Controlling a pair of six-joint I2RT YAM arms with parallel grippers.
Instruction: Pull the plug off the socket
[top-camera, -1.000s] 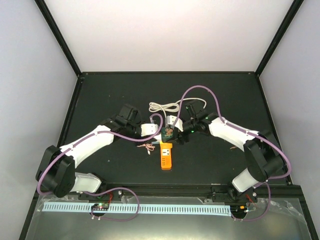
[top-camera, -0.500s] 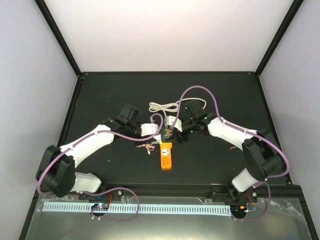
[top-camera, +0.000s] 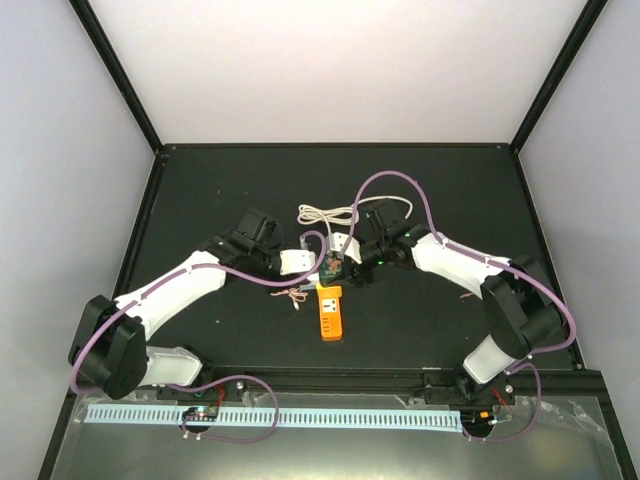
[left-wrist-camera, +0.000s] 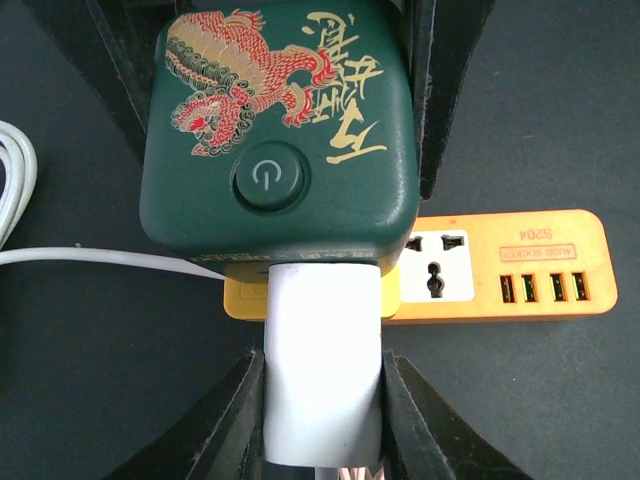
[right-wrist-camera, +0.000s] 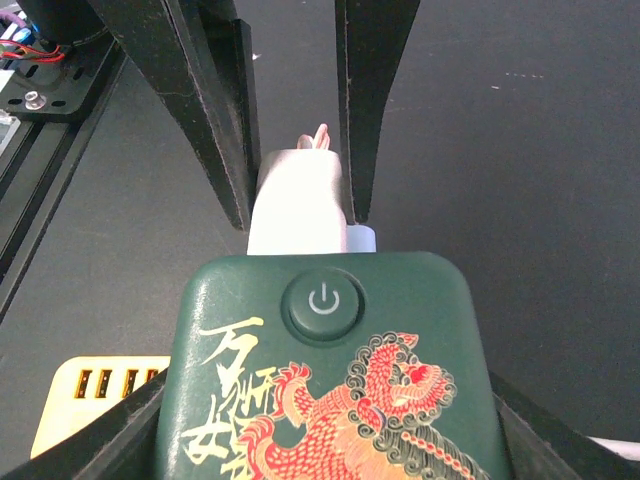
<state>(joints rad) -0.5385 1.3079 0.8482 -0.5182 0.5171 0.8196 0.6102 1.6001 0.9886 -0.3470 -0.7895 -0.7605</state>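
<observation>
My left gripper pulls to the left in the top view and outward next, as the plug's end still touches the cube (top-camera: 335, 265). It then releases the plug on bare tabletop.
The white plug (left-wrist-camera: 322, 370) is gripped on both sides by my left gripper (left-wrist-camera: 322, 366), which is shut on it. The plug's far end goes in under the side of a dark green cube (left-wrist-camera: 280, 130) with a dragon print. The cube sits over the end of the orange socket strip (left-wrist-camera: 520, 280). My right gripper (right-wrist-camera: 330, 440) is shut on the green cube (right-wrist-camera: 330, 380). From above, both grippers meet at the cube (top-camera: 335, 265), with the orange strip (top-camera: 332, 312) stretching toward the near edge. The cream cord (top-camera: 325, 213) lies coiled behind.
A small tangle of reddish wire (top-camera: 293, 293) lies left of the orange strip. A black frame rail (top-camera: 330, 147) bounds the far edge of the dark table. Purple arm cables (top-camera: 400, 185) loop above the right arm.
The right arm, the cube and both grippers have shifted slightly left. Both holds are unchanged.
</observation>
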